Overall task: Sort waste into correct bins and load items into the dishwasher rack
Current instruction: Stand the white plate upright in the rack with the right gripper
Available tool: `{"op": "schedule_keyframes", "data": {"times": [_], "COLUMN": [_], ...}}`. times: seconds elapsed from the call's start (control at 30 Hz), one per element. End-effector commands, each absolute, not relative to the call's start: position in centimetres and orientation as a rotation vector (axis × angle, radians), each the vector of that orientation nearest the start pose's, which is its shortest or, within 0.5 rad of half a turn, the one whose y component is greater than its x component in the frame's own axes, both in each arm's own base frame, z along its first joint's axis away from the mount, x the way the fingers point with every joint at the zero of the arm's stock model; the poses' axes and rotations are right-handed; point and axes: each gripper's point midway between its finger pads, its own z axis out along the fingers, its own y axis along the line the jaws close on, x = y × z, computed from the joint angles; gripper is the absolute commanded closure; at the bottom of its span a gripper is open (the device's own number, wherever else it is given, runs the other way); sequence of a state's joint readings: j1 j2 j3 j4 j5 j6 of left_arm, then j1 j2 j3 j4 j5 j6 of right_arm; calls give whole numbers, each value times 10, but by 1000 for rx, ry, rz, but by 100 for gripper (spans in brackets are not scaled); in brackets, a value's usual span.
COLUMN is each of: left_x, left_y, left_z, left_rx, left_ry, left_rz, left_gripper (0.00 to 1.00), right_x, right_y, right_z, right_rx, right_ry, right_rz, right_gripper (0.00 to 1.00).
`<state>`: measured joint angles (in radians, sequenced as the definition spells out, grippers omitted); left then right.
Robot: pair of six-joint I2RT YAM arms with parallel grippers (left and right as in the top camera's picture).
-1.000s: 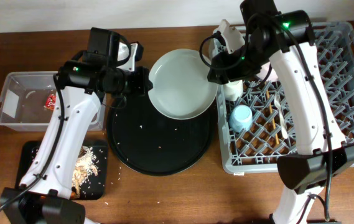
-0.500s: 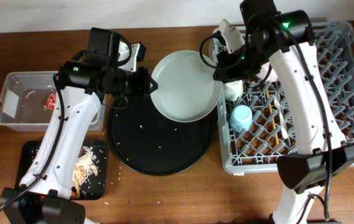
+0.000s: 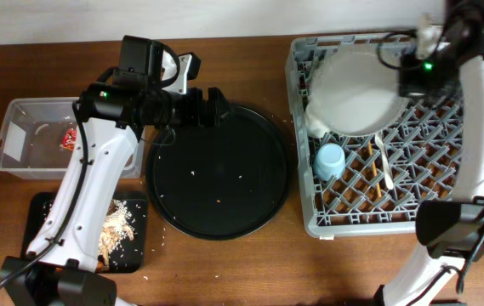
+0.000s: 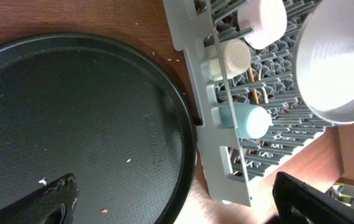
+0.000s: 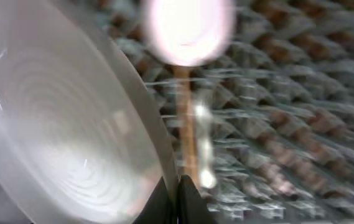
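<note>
The plate (image 3: 352, 93) goes to the right in the overhead view with my right gripper next, then down into the rack's empty wires past the chopsticks.
The round pale grey plate (image 3: 352, 93) hangs tilted over the back left of the grey dishwasher rack (image 3: 420, 178), with my right gripper (image 3: 409, 81) shut on its right rim. The right wrist view shows both fingers (image 5: 186, 199) pinching the plate's edge (image 5: 58, 124). My left gripper (image 3: 210, 109) stands open and empty over the far edge of the round black tray (image 3: 216, 178). A blue cup (image 3: 330, 160) lies in the rack, as does a cream cup (image 4: 229, 57) and a pinkish bowl (image 4: 264, 18). A red wrapper (image 3: 70, 138) lies in the clear tub (image 3: 20, 153).
The shallow black tray (image 3: 46, 212) at the front left holds beige noodle scraps (image 3: 116, 225). Small crumbs dot the round black tray. Wooden chopsticks (image 3: 386, 170) lie in the rack. My left arm reaches from the front left across the tub's right side.
The left gripper let go of the plate and opened wide. The right gripper shut on the plate's rim and carried it right, from above the round black tray to above the rack.
</note>
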<state>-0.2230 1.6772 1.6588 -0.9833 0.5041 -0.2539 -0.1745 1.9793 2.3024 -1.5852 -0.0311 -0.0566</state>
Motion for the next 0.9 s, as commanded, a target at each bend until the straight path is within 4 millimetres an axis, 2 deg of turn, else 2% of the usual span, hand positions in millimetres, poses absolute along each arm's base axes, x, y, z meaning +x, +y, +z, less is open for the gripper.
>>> {"op": "schedule_keyframes", "data": {"times": [0.0,0.03,0.1,0.2,0.27,0.33,0.4,0.53,0.63,0.73,0.77,0.87], "left_x": [388,388,388,388,388,388,388,388,388,388,388,388], "left_y": [-167,-167,-167,-167,-167,-167,-167,-167,-167,-167,-167,-167], "left_z": [259,259,259,259,259,259,259,259,259,259,259,259], "left_rx": [163,163,163,163,163,163,163,163,163,163,163,163], "left_ry": [2541,2541,2541,2541,2541,2541,2541,2541,2541,2541,2541,2541], "left_rz": [-784,-784,-784,-784,-784,-784,-784,-784,-784,-784,-784,-784], "left_gripper": [1,1,1,1,1,1,1,1,1,1,1,1], "right_x": [388,384,384,394,392,389,389,390,393,399,399,392], "right_y": [-153,-178,-205,-217,-219,-218,-207,-188,-176,-151,-148,-142], "right_z": [291,300,319,334,325,303,277,237,231,214,212,208], "right_rx": [372,432,497,532,491,446,388,288,241,197,193,176], "right_ry": [2711,2663,2554,2447,2489,2567,2648,2746,2760,2830,2838,2885], "right_rz": [-495,-658,-875,-975,-1024,-1039,-1043,-1047,-1033,-783,-758,-721], "right_gripper": [96,96,96,96,96,96,96,96,96,96,96,87]}}
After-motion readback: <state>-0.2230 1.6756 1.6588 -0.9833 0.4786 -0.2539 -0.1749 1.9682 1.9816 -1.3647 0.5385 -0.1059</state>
